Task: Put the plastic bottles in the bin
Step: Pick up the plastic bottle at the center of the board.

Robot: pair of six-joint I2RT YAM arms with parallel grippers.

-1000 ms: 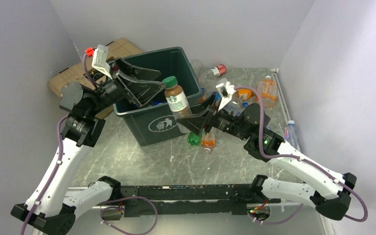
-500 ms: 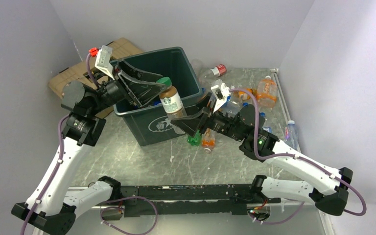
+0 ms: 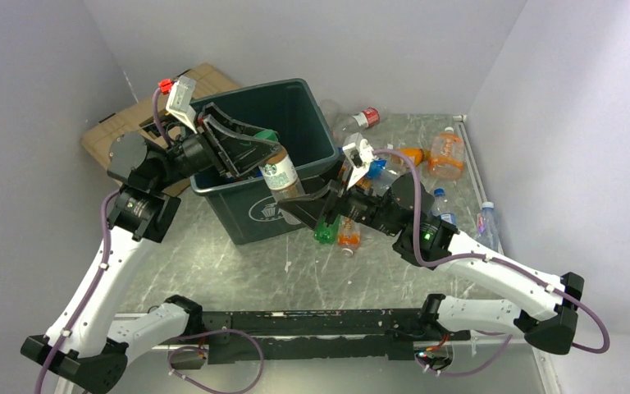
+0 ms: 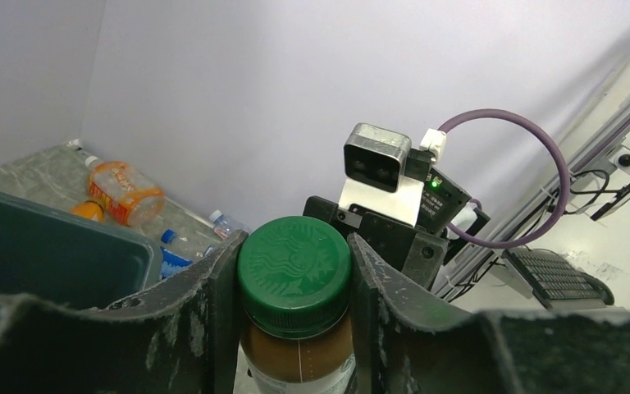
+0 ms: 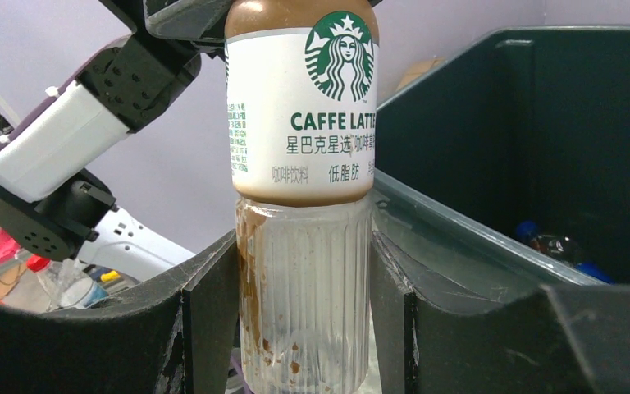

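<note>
I will next swing the bottle outward over the bin's opening [image 3: 285, 113] [image 4: 45, 258] with my left gripper before I let go, because the bottle's bottom sticks out over the bin's front rim.
A coffee bottle [image 3: 277, 171] with a green cap, white label and clear ribbed base hangs tilted over the front rim of the dark green bin [image 3: 246, 220]. My right gripper [image 3: 299, 205] is shut on its ribbed base [image 5: 303, 304]. Reaching across the bin, my left gripper [image 3: 267, 149] has its jaws pressed on both sides of the green cap [image 4: 295, 275]. More plastic bottles lie on the table: an orange one [image 3: 447, 156], a clear one [image 3: 359, 121] with a red label, and a green [image 3: 325, 232] and an orange one [image 3: 348, 235] under the right arm. The inside of the bin [image 5: 476, 139] shows dark bottles [image 5: 554, 246].
A tan piece of cardboard [image 3: 123, 123] lies behind the bin at the back left. A small clear bottle [image 3: 486, 222] rests along the right wall. Grey walls close in the table on the left, back and right.
The right arm has carried the coffee bottle slightly left, keeping it tilted toward the bin. The left gripper's jaws have closed in from wide open onto the green cap.
</note>
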